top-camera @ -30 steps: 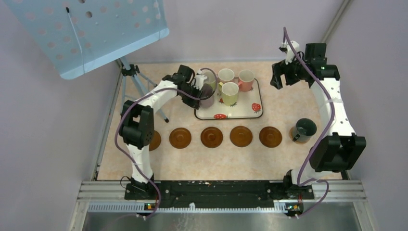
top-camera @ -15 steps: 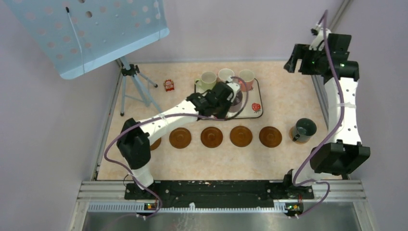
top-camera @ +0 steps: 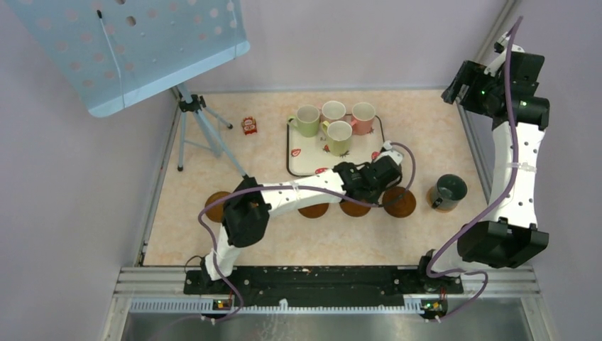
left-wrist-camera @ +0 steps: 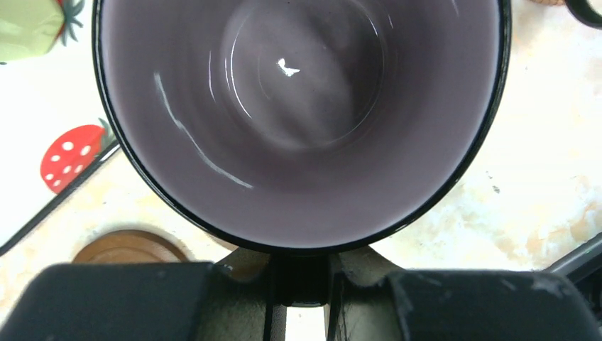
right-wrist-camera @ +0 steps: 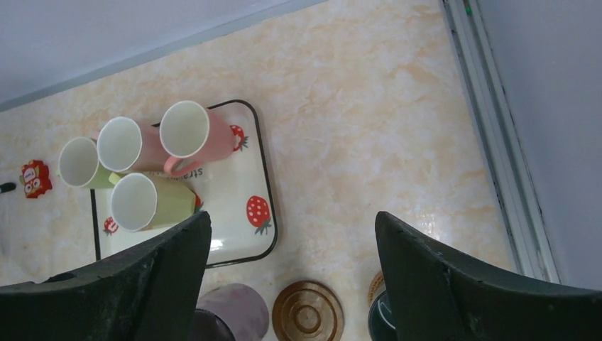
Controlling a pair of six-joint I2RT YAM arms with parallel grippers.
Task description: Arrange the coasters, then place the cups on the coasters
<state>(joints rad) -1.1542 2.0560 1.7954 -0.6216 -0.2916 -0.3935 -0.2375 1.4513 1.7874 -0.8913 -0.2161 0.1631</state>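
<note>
My left gripper carries the purple-grey cup back and down onto the coaster beside the dark green cup next and releases it there, because that coaster is bare.
My left gripper is shut on the handle of the purple-grey cup, whose inside fills the left wrist view. In the top view this gripper hangs just right of the tray's near corner, over the row of coasters. From the right wrist the cup shows left of a bare coaster. The dark green cup stands on the rightmost coaster. Two light green cups and two pink cups stand on the tray. My right gripper is open and empty, high at the far right.
The white strawberry-print tray lies at the back centre. A tripod carrying a blue perforated panel stands at the back left, with a small red item beside it. My left arm crosses several coasters.
The left arm has swung right from the tray's left end, carrying the purple-grey cup to the coaster row. The right arm has pulled up and back toward the far right corner.
</note>
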